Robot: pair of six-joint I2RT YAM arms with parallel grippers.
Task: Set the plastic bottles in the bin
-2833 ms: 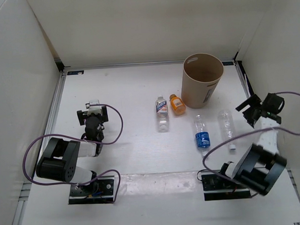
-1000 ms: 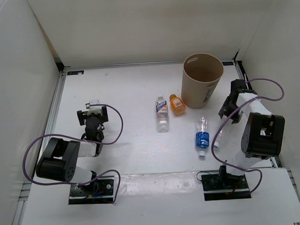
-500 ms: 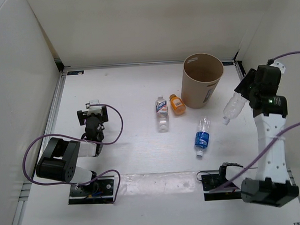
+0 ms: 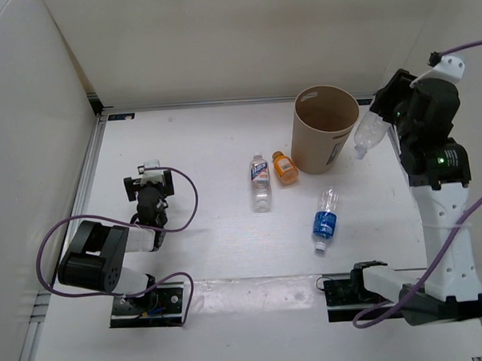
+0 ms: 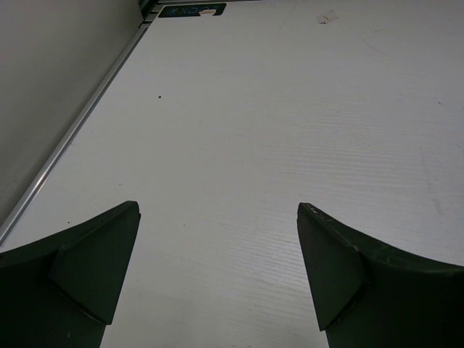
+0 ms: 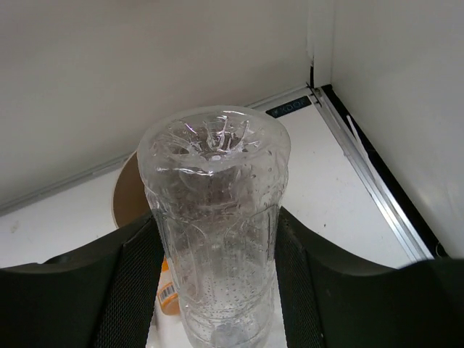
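I need to move the clear bottle (image 4: 368, 133) in my right gripper to the left in the top view next, over the bin's opening (image 4: 327, 109), and let it go.
My right gripper (image 4: 385, 120) is raised high at the right and is shut on a clear unlabelled bottle (image 4: 368, 133), held just right of the bin's rim; in the right wrist view the bottle (image 6: 217, 232) fills the space between the fingers (image 6: 127, 283). The tan round bin (image 4: 325, 129) stands at the back right; part of it shows behind the bottle (image 6: 130, 196). On the table lie a blue-labelled bottle (image 4: 325, 219), a white-and-blue-labelled bottle (image 4: 260, 182) and the stubby orange bottle (image 4: 284, 167). My left gripper (image 4: 149, 184) is open and empty, low at the left.
White walls enclose the table on three sides. A metal rail runs along the left edge (image 5: 72, 138) and the right edge (image 6: 370, 181). Purple cables loop round both arm bases (image 4: 59, 236).
My right gripper took the clear bottle off the table, lifted it and carried it back toward the bin's right rim. The blue-labelled bottle shifted slightly. The left arm has not moved.
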